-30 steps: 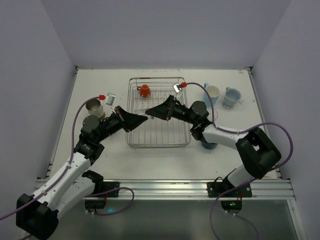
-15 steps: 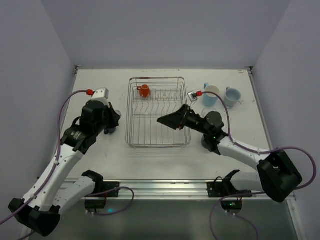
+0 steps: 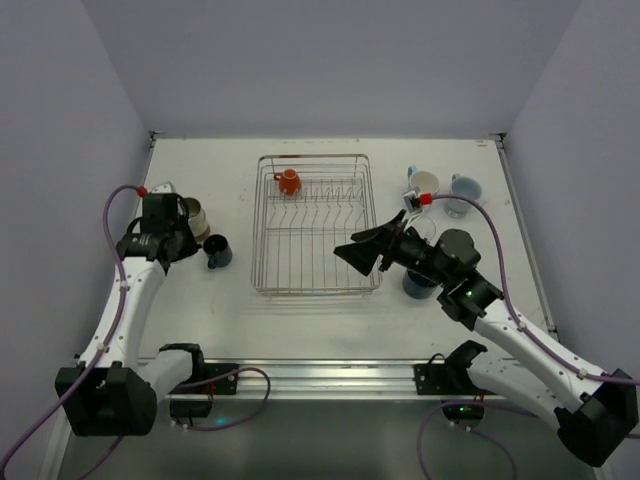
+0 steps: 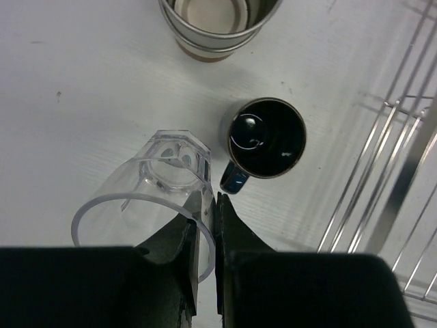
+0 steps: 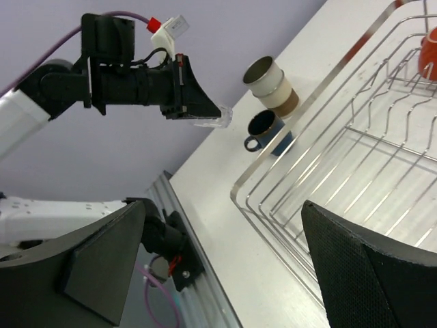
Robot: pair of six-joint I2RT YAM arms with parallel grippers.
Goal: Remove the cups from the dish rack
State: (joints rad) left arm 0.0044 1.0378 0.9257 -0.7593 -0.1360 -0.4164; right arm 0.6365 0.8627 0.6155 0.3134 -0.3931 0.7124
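I will bring the hanging clear glass down with my left gripper next, onto the bare table (image 3: 187, 267) beside the dark blue mug's handle, and let go of the glass's side, because that part of the table is below my gripper.
The dish rack (image 3: 315, 268) stands mid-table with an orange mug (image 3: 288, 181) in its far left corner. My left gripper (image 3: 185, 243) is left of the rack, shut on the wall of a clear glass (image 4: 147, 191). The glass hangs over the table beside a dark blue mug (image 4: 266, 137) and a cream-and-brown tumbler (image 4: 218, 24). My right gripper (image 3: 355, 250) hovers over the rack's near right corner, open wide and holding nothing. In the right wrist view the rack (image 5: 355, 171), the glass (image 5: 210, 117) and the orange mug (image 5: 430, 51) show.
Two light blue mugs (image 3: 424, 185) (image 3: 463, 192) stand right of the rack. Another dark blue mug (image 3: 418, 283) sits partly under my right arm. White walls close in the table on the left, far and right sides.
The left arm has swung left out of the rack, carrying the clear glass. The right arm has drawn back toward the near right, and its jaws have opened wide.
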